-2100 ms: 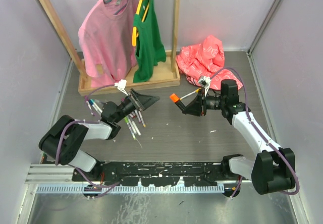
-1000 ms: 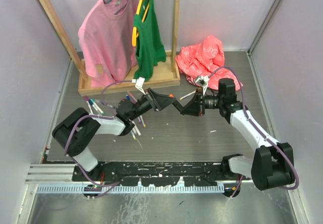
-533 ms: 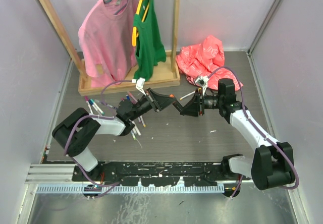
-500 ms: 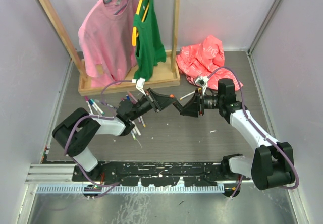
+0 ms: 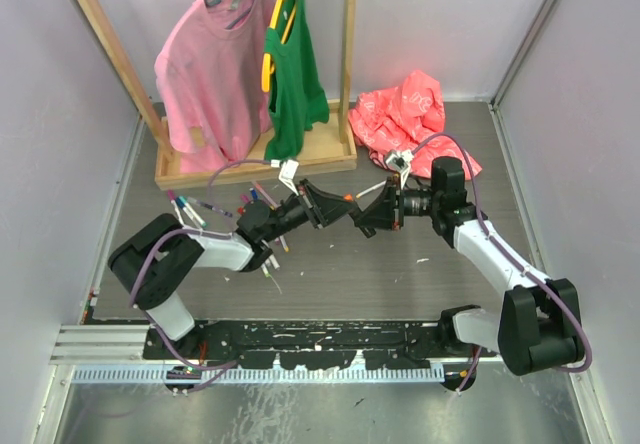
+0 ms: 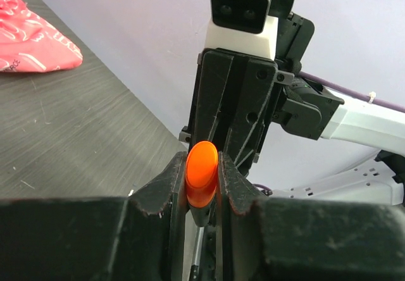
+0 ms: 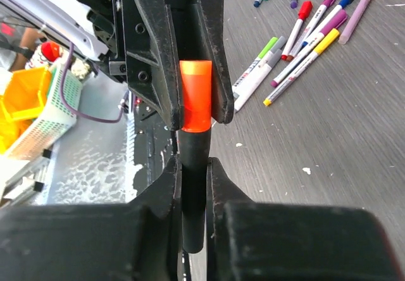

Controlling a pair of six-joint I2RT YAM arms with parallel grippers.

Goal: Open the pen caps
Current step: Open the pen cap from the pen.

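Observation:
Next, my left gripper draws off the highlighter's held body, left in the top view and then down, and releases the orange cap where tabletop beside the pens is bare.
A stubby black highlighter point(image 7: 193, 192) with an orange pen cap point(image 7: 195, 94) is held in the air between both arms, above the middle of the table. My right gripper point(image 7: 193, 164) is shut on the black barrel. My left gripper point(image 6: 202, 167) faces it and is shut on the orange cap point(image 6: 202, 173), one finger on each side. In the top view the two grippers meet tip to tip at the cap point(image 5: 347, 198). Several other capped white pens point(image 7: 297, 47) lie loose on the table under the left arm point(image 5: 262, 226).
A wooden clothes rack point(image 5: 255, 169) with a pink shirt point(image 5: 205, 74) and a green top point(image 5: 293, 74) stands at the back left. A red plastic bag point(image 5: 405, 114) lies at the back right. Grey walls close in on both sides.
My left gripper has closed onto the orange cap. The left arm has pushed slightly towards the right arm; the right gripper has kept its hold on the barrel.

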